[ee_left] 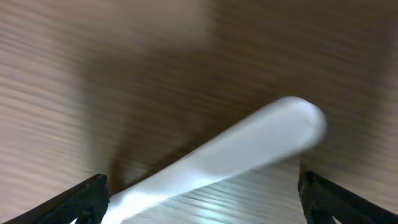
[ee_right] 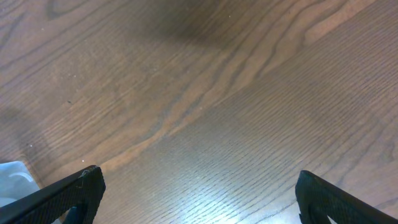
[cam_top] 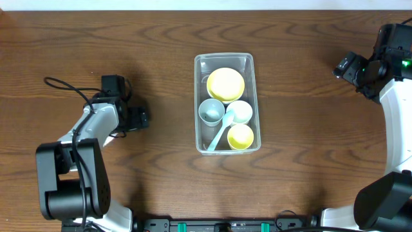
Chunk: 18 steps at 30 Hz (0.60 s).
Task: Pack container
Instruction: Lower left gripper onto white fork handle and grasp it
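Observation:
The white plastic fork lies slantwise between the left gripper's spread fingers, so the left gripper will next turn in line with it and shift slightly back onto the fork's handle.
The container (cam_top: 200, 96), a clear rectangular tub, stands at the table's middle. Inside it are a yellow bowl (cam_top: 225, 84), a grey-blue cup (cam_top: 210, 111), a white cup (cam_top: 241, 111), a yellow cup (cam_top: 241, 136) and a pale blue spoon (cam_top: 219, 136). My left gripper (cam_top: 138, 118) is low over the table well left of the tub, open. In the left wrist view a blurred whitish elongated thing (ee_left: 249, 149) lies slantwise between the spread fingers (ee_left: 93, 194); what it is cannot be told. My right gripper (cam_top: 344, 66) hangs open at the far right, nothing between its fingers (ee_right: 84, 190).
Bare wood fills the right wrist view, with a corner of the tub (ee_right: 12, 180) at its lower left edge. A black cable (cam_top: 64, 84) loops off the left arm over the table.

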Tool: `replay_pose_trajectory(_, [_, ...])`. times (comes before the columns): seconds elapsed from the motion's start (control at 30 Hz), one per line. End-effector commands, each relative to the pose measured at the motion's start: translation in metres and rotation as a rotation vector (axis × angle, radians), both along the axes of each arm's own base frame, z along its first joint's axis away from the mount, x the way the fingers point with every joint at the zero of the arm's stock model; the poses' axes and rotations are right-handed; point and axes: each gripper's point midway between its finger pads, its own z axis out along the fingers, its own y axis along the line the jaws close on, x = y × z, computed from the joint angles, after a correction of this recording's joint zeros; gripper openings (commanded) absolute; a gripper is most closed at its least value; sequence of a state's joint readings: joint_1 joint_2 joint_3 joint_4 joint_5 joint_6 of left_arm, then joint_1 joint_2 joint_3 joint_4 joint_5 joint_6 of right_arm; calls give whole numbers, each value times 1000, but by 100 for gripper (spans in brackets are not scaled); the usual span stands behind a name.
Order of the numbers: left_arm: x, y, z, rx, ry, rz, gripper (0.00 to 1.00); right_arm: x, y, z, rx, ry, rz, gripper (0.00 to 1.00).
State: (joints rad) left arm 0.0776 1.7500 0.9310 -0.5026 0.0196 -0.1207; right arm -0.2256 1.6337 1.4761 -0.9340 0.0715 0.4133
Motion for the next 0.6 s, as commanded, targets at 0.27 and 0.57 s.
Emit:
replay_pose_trajectory(0.27, [-83,-52,-33,-284,334,34,98,0,-1,-2,-1,7,-5,99])
replay_pose_trajectory(0.57, [-109,-55,-27,-292,447,87,98,0,-1,-2,-1,7,-5,99])
